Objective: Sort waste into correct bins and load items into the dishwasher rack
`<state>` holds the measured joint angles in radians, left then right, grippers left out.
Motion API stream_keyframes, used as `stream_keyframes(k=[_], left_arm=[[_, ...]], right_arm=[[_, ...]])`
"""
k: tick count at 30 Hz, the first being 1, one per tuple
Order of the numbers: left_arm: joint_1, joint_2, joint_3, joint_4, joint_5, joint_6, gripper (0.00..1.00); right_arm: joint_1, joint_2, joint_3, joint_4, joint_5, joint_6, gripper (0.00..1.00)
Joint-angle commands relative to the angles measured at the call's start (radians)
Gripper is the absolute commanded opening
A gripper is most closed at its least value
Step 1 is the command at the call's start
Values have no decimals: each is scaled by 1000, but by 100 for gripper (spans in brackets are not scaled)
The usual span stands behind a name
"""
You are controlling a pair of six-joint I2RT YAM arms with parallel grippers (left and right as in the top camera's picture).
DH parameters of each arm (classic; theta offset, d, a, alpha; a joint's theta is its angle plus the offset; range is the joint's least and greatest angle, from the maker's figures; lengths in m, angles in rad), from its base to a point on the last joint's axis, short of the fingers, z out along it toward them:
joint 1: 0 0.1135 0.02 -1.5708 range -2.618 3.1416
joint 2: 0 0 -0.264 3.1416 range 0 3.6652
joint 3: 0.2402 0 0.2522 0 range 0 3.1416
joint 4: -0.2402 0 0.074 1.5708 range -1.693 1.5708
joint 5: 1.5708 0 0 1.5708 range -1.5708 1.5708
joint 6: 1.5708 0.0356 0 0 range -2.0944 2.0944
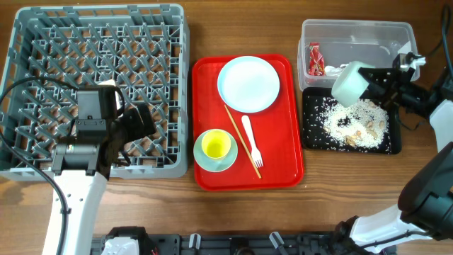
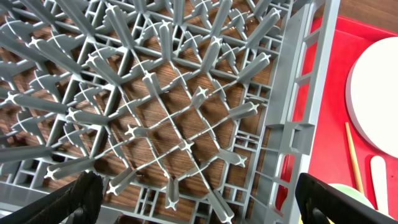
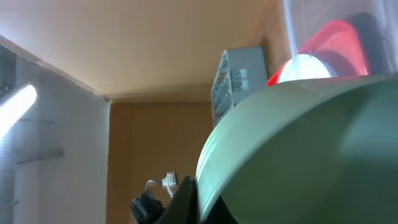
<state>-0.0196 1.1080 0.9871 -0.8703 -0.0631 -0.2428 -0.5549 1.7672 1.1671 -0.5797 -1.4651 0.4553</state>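
Observation:
Next, my right gripper swings from the black tray (image 1: 310, 138) over the white plate (image 1: 248, 84), turns the bowl level and lowers it, since the bowl's rice is already out.
My right gripper (image 1: 369, 81) is shut on the rim of the pale blue-green bowl (image 1: 350, 83), holding it tipped above the black tray (image 1: 310, 138). The bowl fills the lower right of the right wrist view (image 3: 298, 149). Whitish rice leftovers (image 1: 354, 120) lie in the black tray. The red-and-white wrapper (image 1: 315, 59) lies in the clear tub (image 1: 354, 32). My left gripper (image 1: 141, 120) is open and empty over the grey dishwasher rack (image 1: 42, 28), near its right wall (image 2: 292, 124). The white plate (image 1: 248, 84), yellow cup (image 1: 216, 144) on its saucer (image 1: 225, 163), fork (image 1: 252, 142) and chopstick (image 1: 237, 127) rest on the red serving tray (image 1: 283, 163). A white crumpled tissue lies in the clear tub beside the wrapper.
The rack's upright pegs (image 2: 186, 146) stand right under my left fingers (image 2: 205, 211). The red serving tray sits between the rack and the two bins. The plate edge (image 2: 373, 93) shows at the right of the left wrist view.

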Motion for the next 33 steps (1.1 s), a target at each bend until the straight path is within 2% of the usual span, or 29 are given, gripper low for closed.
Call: stream_keyframes(k=[1,5,10,14,18,23,28,33], left_arm=[[-2,1,15,5,-13,-8,100],[-2,1,15,5,-13,-8,100],[-2,1,15,5,-14,-1,100],[-2,1,15,5,-13,-1,100],[-2,1,15,5,-13,-1,100],[-2,1,15,5,-13,-1,100],[-2,1,15,5,-13,-1,100],[-2,1,15,5,-13,-1,100]], right_arm=[[21,15,-2,-129,316,71,4],[85,14,-2,-262,523,-107,4],[205,-89,67,-301,570,-217,4],[429,-217,182,-311,840,-212,4],[665,-232,263,-234,1090,-209,4],[884,-154,262,-28,1309,-216,4],[1001,28,262,72,1308,-217,4],[1036,206,262,112,1309,-199,4]])
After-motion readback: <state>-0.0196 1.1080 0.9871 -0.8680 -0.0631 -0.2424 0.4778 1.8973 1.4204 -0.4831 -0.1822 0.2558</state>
